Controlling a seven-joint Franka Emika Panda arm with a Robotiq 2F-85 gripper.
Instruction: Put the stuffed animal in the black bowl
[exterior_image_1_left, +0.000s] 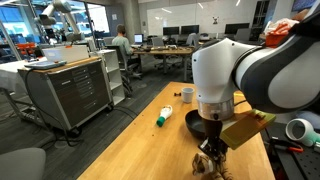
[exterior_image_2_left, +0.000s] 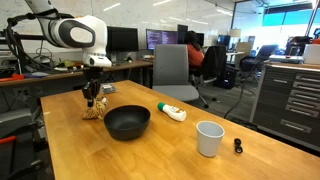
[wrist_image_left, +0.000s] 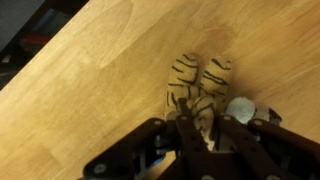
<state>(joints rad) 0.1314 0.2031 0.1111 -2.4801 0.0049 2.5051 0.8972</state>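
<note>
Next, the gripper raises the dangling legs above the black bowl's rim, moves over its hollow (exterior_image_2_left: 127, 116), lowers and releases. The bowl stands between my gripper and the white cup.
The stuffed animal (wrist_image_left: 196, 92) is a small tan plush with dark stripes. It hangs from my gripper (wrist_image_left: 200, 130), whose fingers are shut on its upper body, with its legs dangling just above the wooden table. It also shows in both exterior views (exterior_image_1_left: 211, 160) (exterior_image_2_left: 92, 108). My gripper (exterior_image_2_left: 93, 92) is to the side of the black bowl (exterior_image_2_left: 127, 122), which is empty. The black bowl (exterior_image_1_left: 197, 125) is partly hidden behind my arm in an exterior view.
A white-and-green bottle (exterior_image_2_left: 171, 111) (exterior_image_1_left: 164, 116) lies on the table beyond the bowl. A small white cup (exterior_image_2_left: 209, 138) (exterior_image_1_left: 186, 95) stands farther along. A small dark object (exterior_image_2_left: 238, 146) lies near the table edge. Office chairs and desks surround the wooden table (exterior_image_2_left: 160, 150).
</note>
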